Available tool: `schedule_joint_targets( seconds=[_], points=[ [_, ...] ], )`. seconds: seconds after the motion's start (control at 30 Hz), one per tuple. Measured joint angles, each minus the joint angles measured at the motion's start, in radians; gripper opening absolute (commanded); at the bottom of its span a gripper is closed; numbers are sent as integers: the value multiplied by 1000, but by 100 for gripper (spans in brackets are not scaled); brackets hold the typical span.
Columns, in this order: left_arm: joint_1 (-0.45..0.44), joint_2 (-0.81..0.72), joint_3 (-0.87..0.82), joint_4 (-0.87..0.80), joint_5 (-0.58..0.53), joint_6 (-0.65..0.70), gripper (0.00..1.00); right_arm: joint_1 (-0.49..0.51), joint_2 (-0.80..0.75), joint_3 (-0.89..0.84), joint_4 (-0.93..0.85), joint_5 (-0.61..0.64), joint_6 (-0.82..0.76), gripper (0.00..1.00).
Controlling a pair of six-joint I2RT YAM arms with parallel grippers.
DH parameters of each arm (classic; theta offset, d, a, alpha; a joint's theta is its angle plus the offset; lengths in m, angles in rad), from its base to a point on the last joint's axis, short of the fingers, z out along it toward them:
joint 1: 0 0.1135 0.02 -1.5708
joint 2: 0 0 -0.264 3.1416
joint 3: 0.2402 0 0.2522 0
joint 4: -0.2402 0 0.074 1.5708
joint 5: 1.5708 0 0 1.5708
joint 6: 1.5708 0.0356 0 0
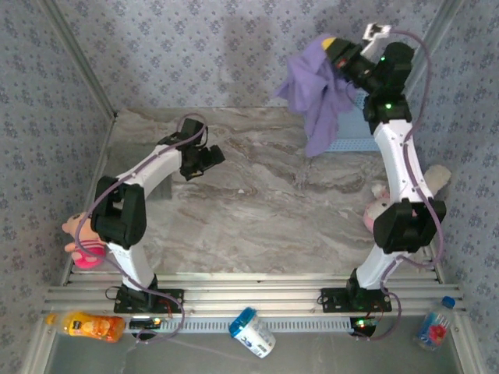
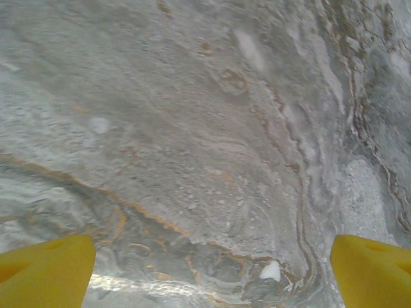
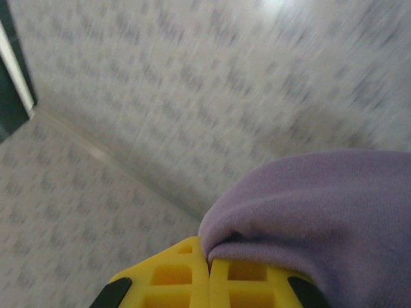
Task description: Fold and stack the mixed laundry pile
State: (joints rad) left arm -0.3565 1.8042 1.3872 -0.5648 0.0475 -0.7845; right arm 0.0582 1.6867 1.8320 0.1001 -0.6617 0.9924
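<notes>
I should next move my left gripper low over the table toward the side of the basket and close it on the T-shirt (image 1: pixel 316 93).
A lavender-purple T-shirt (image 1: pixel 316 93) from the laundry pile hangs bunched in the air at the back right, its lower end dangling over the basket. My right gripper (image 1: pixel 334 48) is raised high and shut on a fold of the shirt. In the right wrist view the yellow jaws of the right gripper (image 3: pixel 209 253) are pressed together on the purple cloth (image 3: pixel 321 205), with the patterned wall behind. My left gripper (image 1: pixel 209 160) hovers over the left middle of the marble table (image 1: pixel 273 210). It is open, its yellow fingers (image 2: pixel 48 273) wide apart, and the left gripper (image 2: pixel 212 263) has bare tabletop between them.
A light blue lattice basket (image 1: pixel 352 134) stands at the back right under the shirt. Pink-and-white plush toys lie at the left edge (image 1: pixel 82 238) and by the right arm (image 1: pixel 382 206). An orange bottle (image 1: pixel 93 326), a blue-white container (image 1: pixel 252 331) and a clear bottle (image 1: pixel 434 326) lie on the front rail.
</notes>
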Motion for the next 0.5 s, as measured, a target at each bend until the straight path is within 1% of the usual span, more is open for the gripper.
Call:
schedule_joint_targets(
  seconds=[0.1,0.17,0.23,0.27,0.33,0.37,0.43,0.5],
  points=[
    [6,-45,-42,1,-27,-21,95,75,-87,-118,-63,-40,-36,0],
    [6,-76,-69,3,-40,-30,95,90,-143,-222,-119,-54,-65,14],
    [2,-105,-99,9,-47,-41,95,77,-183,-332,-188,-52,-95,19],
    [1,-117,-114,13,-50,-46,94,61,-198,-397,-233,-42,-118,25],
    [-6,-142,-146,18,-60,-55,95,14,-210,-520,-317,3,-158,43],
    [-13,-153,-163,18,-63,-56,95,-15,-210,-586,-363,41,-184,46],
    [-31,-171,-188,17,-65,-59,95,-62,-209,-689,-467,130,-241,47],
    [-54,-180,-204,16,-68,-63,95,-85,-209,-756,-561,217,-300,49]
  ],
)
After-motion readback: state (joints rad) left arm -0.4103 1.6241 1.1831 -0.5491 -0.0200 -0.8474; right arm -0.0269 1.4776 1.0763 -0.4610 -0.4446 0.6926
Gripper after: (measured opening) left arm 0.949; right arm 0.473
